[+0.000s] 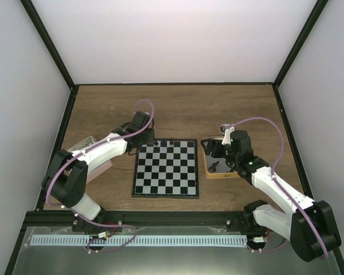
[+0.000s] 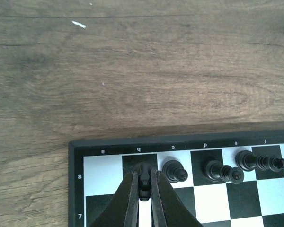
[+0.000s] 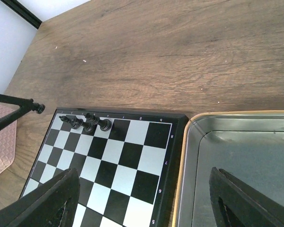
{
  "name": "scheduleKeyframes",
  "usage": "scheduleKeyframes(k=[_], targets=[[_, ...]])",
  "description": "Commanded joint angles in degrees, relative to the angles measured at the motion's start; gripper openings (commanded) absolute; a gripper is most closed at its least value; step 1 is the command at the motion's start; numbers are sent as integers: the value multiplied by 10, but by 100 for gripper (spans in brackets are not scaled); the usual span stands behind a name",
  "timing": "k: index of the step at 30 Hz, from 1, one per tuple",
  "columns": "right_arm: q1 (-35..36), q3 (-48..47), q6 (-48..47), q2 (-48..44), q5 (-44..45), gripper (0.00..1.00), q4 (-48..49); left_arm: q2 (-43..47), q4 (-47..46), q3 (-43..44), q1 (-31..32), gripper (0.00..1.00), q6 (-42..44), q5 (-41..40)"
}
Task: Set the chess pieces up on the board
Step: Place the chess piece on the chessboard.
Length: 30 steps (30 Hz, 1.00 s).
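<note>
The free dark square is below, beside the standing black pieces. My left gripper should lower the small black chess piece onto it and let go.
The board [image 1: 166,172] lies flat in the middle of the table. Three black chess pieces [image 2: 174,170] stand on its far row, on the squares right of my left gripper; they also show in the right wrist view [image 3: 85,123]. My left gripper [image 2: 145,189] is shut on a small black chess piece [image 2: 145,181] and holds it over the second square of the far row, near the board's far-left corner [image 1: 149,139]. My right gripper [image 3: 144,208] is wide open and empty, above the board's right edge and the tin [image 3: 236,156].
The tan-sided metal tin [image 1: 205,163] lies right of the board, with a few dark pieces [image 1: 218,166] in it. A pink tray [image 1: 105,166] and a grey patterned object [image 1: 83,143] lie left of the board. Bare wood lies beyond the board.
</note>
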<state>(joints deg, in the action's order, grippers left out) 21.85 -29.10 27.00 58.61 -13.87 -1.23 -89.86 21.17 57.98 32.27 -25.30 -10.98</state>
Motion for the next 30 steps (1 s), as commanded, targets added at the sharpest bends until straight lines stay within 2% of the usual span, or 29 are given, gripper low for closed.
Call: scheduleKeyframes(k=[1,23,25,30], targets=[[3,-18,8,1,17,76,-3,-14,-15,-3,-4,4,8,35],[2,-19,17,17,13,76,-2,-69,-54,-30,-27,4,-2,82],[3,-19,17,17,14,76,-2,-71,-53,-30,-27,8,0,78],[2,-21,17,14,18,76,-7,-70,-46,-29,-27,26,4,87]])
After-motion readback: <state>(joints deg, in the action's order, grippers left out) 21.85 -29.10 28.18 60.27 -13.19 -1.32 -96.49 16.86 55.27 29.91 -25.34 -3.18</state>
